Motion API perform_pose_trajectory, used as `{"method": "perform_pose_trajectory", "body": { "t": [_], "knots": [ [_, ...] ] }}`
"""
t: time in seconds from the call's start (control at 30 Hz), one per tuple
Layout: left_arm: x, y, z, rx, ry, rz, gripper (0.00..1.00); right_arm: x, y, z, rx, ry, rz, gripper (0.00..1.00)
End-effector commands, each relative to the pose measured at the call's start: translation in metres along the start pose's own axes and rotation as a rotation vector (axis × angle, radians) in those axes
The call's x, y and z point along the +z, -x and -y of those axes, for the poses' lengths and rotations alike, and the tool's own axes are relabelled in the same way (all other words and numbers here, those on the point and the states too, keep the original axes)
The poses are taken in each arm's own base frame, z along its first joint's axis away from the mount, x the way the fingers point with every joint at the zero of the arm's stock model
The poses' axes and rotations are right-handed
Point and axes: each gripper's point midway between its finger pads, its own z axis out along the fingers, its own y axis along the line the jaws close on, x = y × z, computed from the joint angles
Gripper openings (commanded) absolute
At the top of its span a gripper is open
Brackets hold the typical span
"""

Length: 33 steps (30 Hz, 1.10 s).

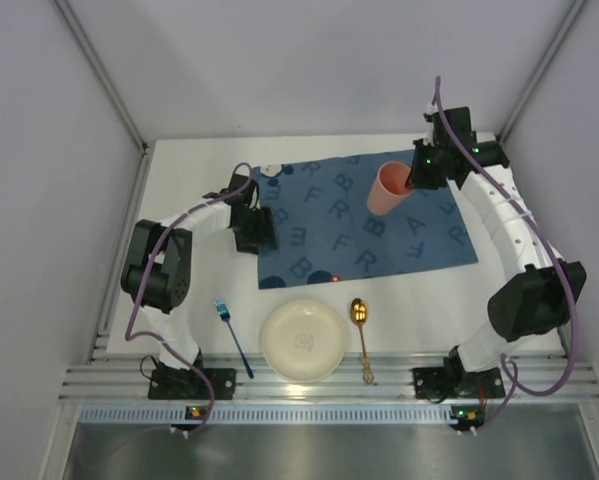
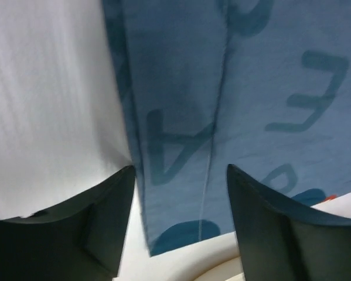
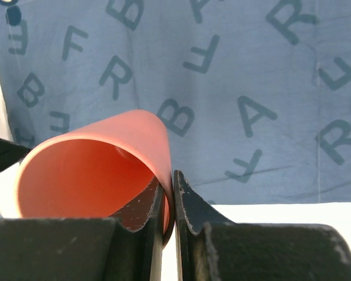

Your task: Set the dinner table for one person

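Note:
I need to move my right gripper outward, lower the salmon-pink cup [image 1: 387, 188] to the bare far corner of the mat and let go of the cup's rim, because that corner of the mat is below and outward of my gripper.
A dark blue letter-printed placemat [image 1: 364, 225] lies on the white dinner table [image 1: 194, 180]. My right gripper [image 1: 411, 180] is shut on the rim of a salmon-pink cup [image 1: 387, 188], holding it tilted above the mat's far right part; in the right wrist view the cup [image 3: 99, 170] has one finger inside and one outside. My left gripper [image 1: 254, 235] is open at the mat's left edge; in the left wrist view the mat [image 2: 234, 105] lies between its fingers [image 2: 275, 234]. A cream plate [image 1: 304, 340], a gold spoon [image 1: 361, 335] and a blue fork [image 1: 231, 330] lie near the front.
A ribbed aluminium rail [image 1: 319, 385] runs along the near edge of the table. Grey walls with slanted frame posts [image 1: 99, 70] close in the left, right and back. A small white patterned figure [image 1: 269, 169] is printed at the mat's far left corner.

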Motion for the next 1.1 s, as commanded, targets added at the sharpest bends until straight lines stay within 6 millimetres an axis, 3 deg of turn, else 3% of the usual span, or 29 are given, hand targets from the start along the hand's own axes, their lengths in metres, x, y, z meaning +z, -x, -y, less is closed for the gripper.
{"method": "perform_pose_trajectory", "body": {
  "t": [0.0,0.03,0.1,0.13,0.17,0.27,0.37,0.63,0.77,0.83,0.87,0.9,0.93,1.07],
  "knots": [
    [0.024,0.009,0.017,0.057,-0.028,0.012,0.63,-0.031,0.022,0.012,0.011,-0.016,0.092,0.0],
    [0.032,0.006,0.015,0.059,-0.014,-0.004,0.42,-0.032,0.023,0.011,0.018,-0.011,0.094,0.0],
    [0.036,0.005,0.016,0.068,-0.004,-0.014,0.21,-0.032,0.022,0.013,0.021,-0.016,0.088,0.0],
    [0.038,0.005,0.015,0.067,0.003,-0.017,0.06,-0.032,0.023,0.015,0.021,-0.021,0.087,0.0],
    [0.037,0.005,0.013,0.07,0.017,-0.019,0.0,-0.032,0.023,0.015,0.02,-0.022,0.088,0.0],
    [0.029,0.01,0.005,0.106,0.059,0.003,0.0,-0.031,0.023,0.02,0.024,-0.034,0.088,0.0],
    [0.012,0.017,-0.019,0.12,0.139,0.026,0.0,-0.027,0.026,0.031,0.042,-0.069,0.084,0.0],
    [-0.03,0.029,-0.067,0.094,0.252,0.096,0.0,0.005,0.051,0.048,0.069,-0.171,0.07,0.0],
    [-0.031,0.029,-0.071,0.106,0.259,0.08,0.0,0.019,0.071,0.053,0.074,-0.21,0.089,0.0],
    [-0.032,0.032,-0.073,0.084,0.279,0.087,0.0,0.036,0.072,0.058,0.077,-0.239,0.072,0.0],
    [-0.032,0.031,-0.072,0.082,0.278,0.078,0.1,0.039,0.077,0.057,0.078,-0.242,0.083,0.0],
    [-0.033,0.032,-0.071,0.082,0.273,0.078,0.36,0.053,0.075,0.06,0.081,-0.254,0.061,0.0],
    [-0.035,0.036,-0.07,0.077,0.281,0.087,0.97,0.059,0.076,0.063,0.082,-0.273,0.064,0.0],
    [-0.051,0.045,-0.072,0.065,0.327,0.112,0.98,0.076,0.086,0.07,0.093,-0.332,0.079,0.0]
  ]
}}
